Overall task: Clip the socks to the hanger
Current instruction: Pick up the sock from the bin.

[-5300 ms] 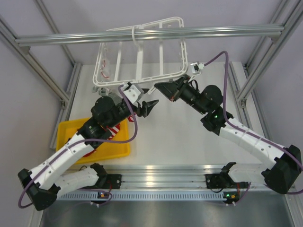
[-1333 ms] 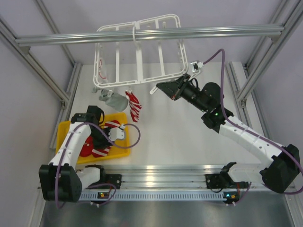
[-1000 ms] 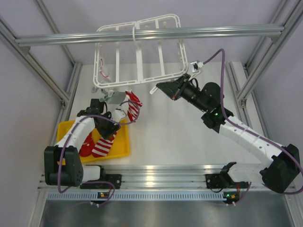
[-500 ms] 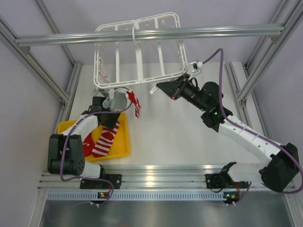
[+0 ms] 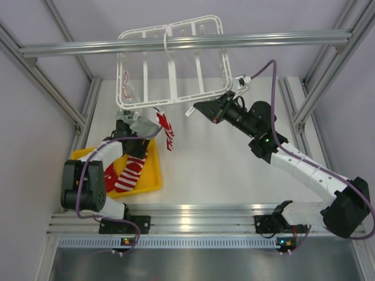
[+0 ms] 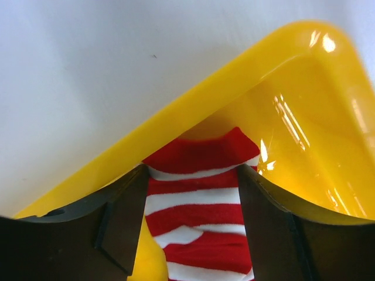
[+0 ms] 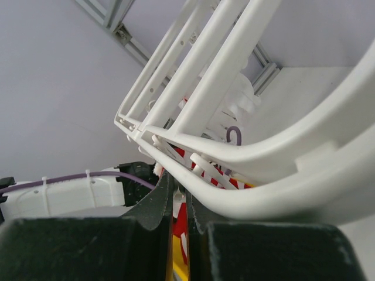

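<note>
The far end of the striped sock lies between the open fingers of my left gripper, so my left gripper should stay low in the tray (image 5: 149, 188) and close them on that end.
The white hanger (image 5: 170, 64) hangs from the top rail. One red-and-white striped sock (image 5: 166, 130) dangles from a clip at its near edge. A second striped sock (image 5: 132, 171) lies in the yellow tray (image 5: 149, 188), beside a red sock (image 5: 109, 174). My left gripper (image 5: 136, 154) points down into the tray. In the left wrist view my left gripper (image 6: 193, 216) is open, with a finger on each side of the striped sock (image 6: 196, 202). My right gripper (image 5: 198, 109) is shut on a white hanger clip (image 7: 179, 198) under the hanger frame (image 7: 234, 70).
A grey piece of cloth (image 5: 140, 125) hangs at the hanger's near left corner. The yellow tray's rim (image 6: 193, 105) runs just ahead of my left fingers, with white table beyond. Aluminium rails frame the cell on all sides.
The left arm left the hanger, where a striped sock now hangs, and folded back over the tray. Its open jaws now straddle a tray sock. The right arm has held still.
</note>
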Controlling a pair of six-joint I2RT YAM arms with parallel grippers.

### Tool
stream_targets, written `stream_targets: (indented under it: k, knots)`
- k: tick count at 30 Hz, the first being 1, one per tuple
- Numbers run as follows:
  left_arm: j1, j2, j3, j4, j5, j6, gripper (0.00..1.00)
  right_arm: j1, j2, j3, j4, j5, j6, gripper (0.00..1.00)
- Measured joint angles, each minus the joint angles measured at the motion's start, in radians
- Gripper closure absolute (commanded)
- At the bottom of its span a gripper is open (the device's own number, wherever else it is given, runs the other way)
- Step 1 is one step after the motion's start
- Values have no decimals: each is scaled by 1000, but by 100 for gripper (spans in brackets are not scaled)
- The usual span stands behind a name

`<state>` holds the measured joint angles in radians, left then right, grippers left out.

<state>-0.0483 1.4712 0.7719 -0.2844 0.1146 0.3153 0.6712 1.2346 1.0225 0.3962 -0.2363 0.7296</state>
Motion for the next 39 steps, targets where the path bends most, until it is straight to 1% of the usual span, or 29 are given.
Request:
stream_targets:
  k: [2, 3, 5, 8, 9, 10, 11, 12, 13, 17, 23, 26, 28, 35, 39]
  knots:
    - [0, 37, 6, -10, 8, 2, 40, 0, 0, 0, 0, 0, 0, 100]
    - [0, 44, 20, -20, 9, 10, 46, 0, 0, 0, 0, 0, 0, 100]
    - [0, 61, 38, -34, 21, 37, 48, 0, 0, 0, 0, 0, 0, 100]
    - [0, 63, 46, -78, 65, 105, 55, 0, 0, 0, 0, 0, 0, 100]
    - [0, 58, 46, -102, 82, 134, 59, 0, 0, 0, 0, 0, 0, 100]
    - [0, 52, 46, -127, 99, 158, 67, 0, 0, 0, 0, 0, 0, 100]
    - [0, 47, 46, -156, 111, 178, 72, 0, 0, 0, 0, 0, 0, 100]
    - [0, 37, 45, -191, 127, 212, 75, 0, 0, 0, 0, 0, 0, 100]
    - [0, 24, 41, -223, 143, 241, 80, 0, 0, 0, 0, 0, 0, 100]
    - [6, -82, -14, -297, 220, 340, 91, 0, 2, 0, 0, -1, -1, 100]
    - [35, -362, -80, -349, 448, 487, 96, -2, 5, 0, 0, -1, -3, 100]
    - [44, -456, -82, -378, 577, 562, 100, -2, 5, 0, -1, -1, -5, 100]
    - [56, -511, -91, -387, 640, 599, 100, -2, 5, 0, 0, -1, -5, 100]
    - [62, -780, -143, -386, 792, 675, 100, -2, 5, 0, 0, -2, -12, 100]
    - [62, -951, -179, -320, 845, 668, 100, -2, 5, 0, 0, -2, -13, 100]
